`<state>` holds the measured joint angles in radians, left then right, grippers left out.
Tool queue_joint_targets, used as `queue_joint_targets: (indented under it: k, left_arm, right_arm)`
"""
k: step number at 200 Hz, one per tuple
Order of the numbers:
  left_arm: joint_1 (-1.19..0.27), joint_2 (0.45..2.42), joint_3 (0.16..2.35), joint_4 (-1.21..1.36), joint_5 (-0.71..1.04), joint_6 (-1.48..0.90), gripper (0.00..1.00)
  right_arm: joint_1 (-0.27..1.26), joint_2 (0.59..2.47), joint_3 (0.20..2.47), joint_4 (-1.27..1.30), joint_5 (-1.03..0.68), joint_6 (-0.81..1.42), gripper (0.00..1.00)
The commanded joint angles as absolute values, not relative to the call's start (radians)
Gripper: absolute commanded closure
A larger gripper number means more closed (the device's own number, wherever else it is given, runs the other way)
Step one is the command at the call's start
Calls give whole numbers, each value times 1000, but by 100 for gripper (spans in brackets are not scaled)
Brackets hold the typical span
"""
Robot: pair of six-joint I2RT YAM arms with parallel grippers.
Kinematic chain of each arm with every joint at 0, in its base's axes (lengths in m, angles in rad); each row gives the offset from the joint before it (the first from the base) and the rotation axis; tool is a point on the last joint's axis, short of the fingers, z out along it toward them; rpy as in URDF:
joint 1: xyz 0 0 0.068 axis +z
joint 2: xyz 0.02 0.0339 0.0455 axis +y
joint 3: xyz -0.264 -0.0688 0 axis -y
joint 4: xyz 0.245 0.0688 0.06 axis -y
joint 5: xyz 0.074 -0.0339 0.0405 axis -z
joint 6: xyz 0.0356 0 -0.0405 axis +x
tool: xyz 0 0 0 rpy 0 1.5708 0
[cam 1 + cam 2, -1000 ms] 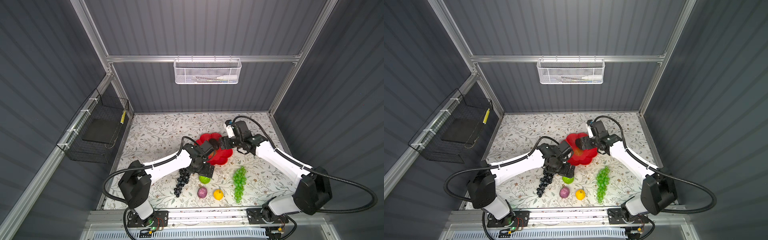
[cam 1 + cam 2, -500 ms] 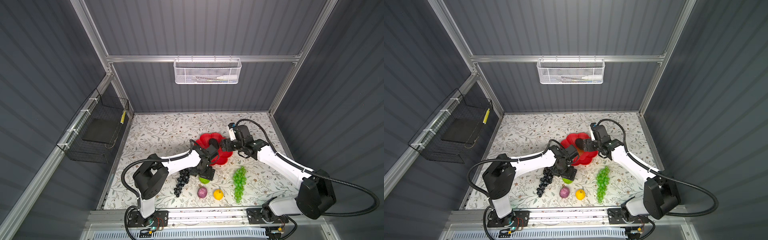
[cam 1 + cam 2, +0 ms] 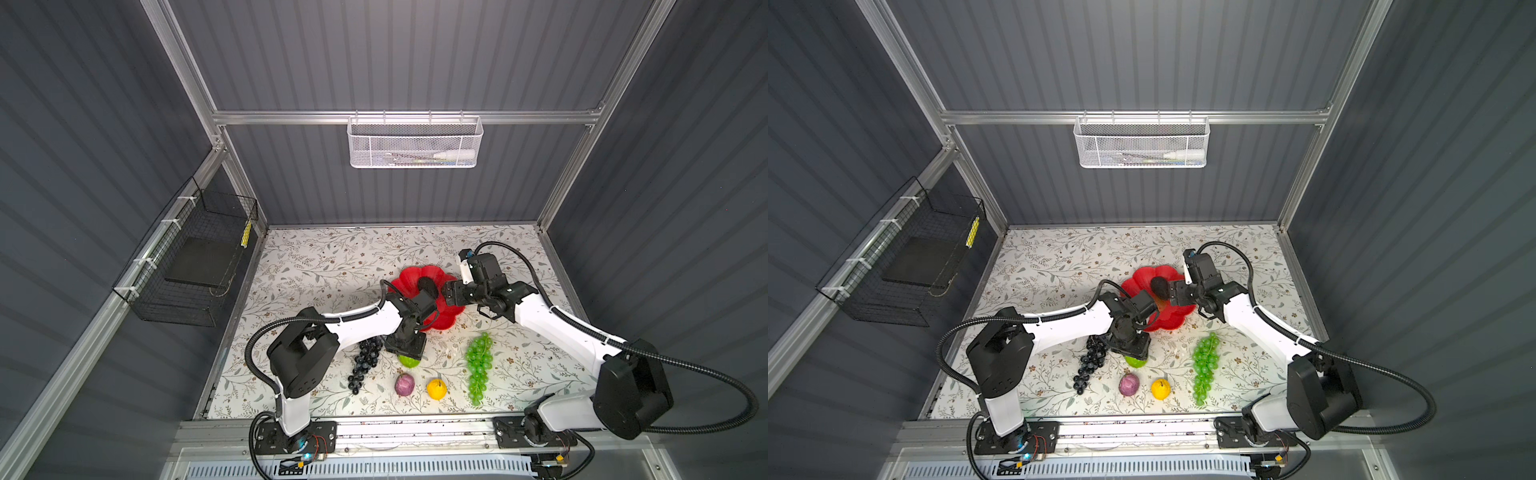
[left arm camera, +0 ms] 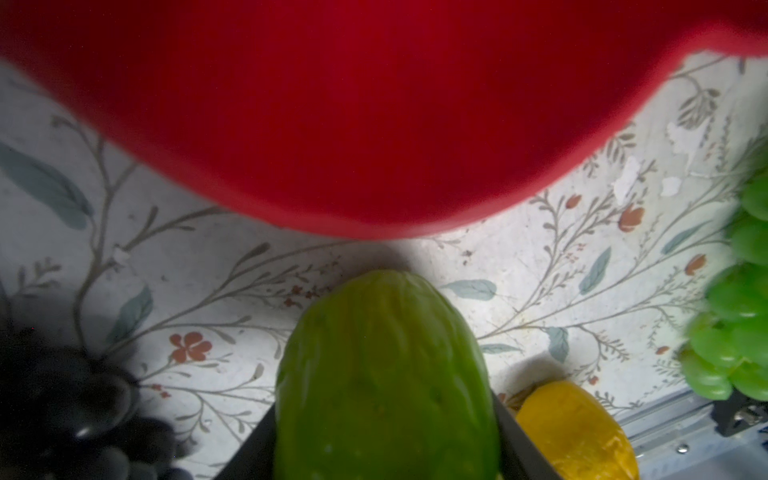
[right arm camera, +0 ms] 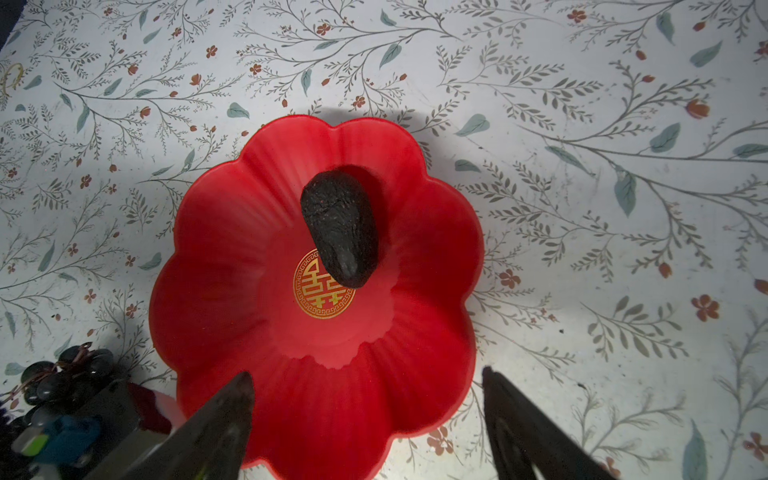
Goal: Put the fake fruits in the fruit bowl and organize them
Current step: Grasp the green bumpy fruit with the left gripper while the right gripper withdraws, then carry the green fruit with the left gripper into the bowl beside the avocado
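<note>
The left gripper raises the lime-green fruit over the bowl's rim next, lowers it into the bowl's free spot (image 3: pixel 409 281) beside the avocado and releases, since that spot lies outward.
The red flower-shaped fruit bowl (image 5: pixel 232 232) sits mid-table, and the black avocado (image 5: pixel 340 228) lies in it beside the gold centre mark. My right gripper (image 5: pixel 366 373) hangs open over the bowl's near rim, holding nothing. My left gripper (image 4: pixel 384 409) reaches down in front of the bowl (image 3: pixel 409 276), its two black fingers pressed against both sides of the bumpy lime-green fruit (image 4: pixel 382 365), which rests on the table. Along the table's front lie the dark purple grape bunch (image 3: pixel 365 363), the purple ball (image 3: pixel 404 384), the yellow ball (image 3: pixel 436 388) and the green grape bunch (image 3: pixel 478 361).
A white mesh basket (image 3: pixel 413 143) hangs on the back wall. A black wire basket (image 3: pixel 195 262) hangs on the left wall. The metal rail (image 3: pixel 415 428) with both arm bases runs along the table's front edge.
My left jaws have narrowed from wide open onto the lime-green fruit, and the left arm's shoulder has swung inward. The right gripper stays open by the bowl, barely shifted.
</note>
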<state>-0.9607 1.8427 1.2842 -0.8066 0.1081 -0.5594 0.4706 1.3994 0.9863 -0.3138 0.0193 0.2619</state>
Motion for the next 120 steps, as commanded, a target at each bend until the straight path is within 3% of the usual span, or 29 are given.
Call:
queue_joint_targets:
  k: [1,57,120]
  left_arm:
    - [-959,1790,1259,-825,130,-554,48]
    - [-855,1690,1404,-889,146,-573,50]
    - [-733,1898,1726,-937,63,-487,50]
  right_arm:
    - [462,1368,974,-309,43,258,14]
    - [460,1344,998,-339,46,258,14]
    - [461,1341,1045,-373,4,245,15]
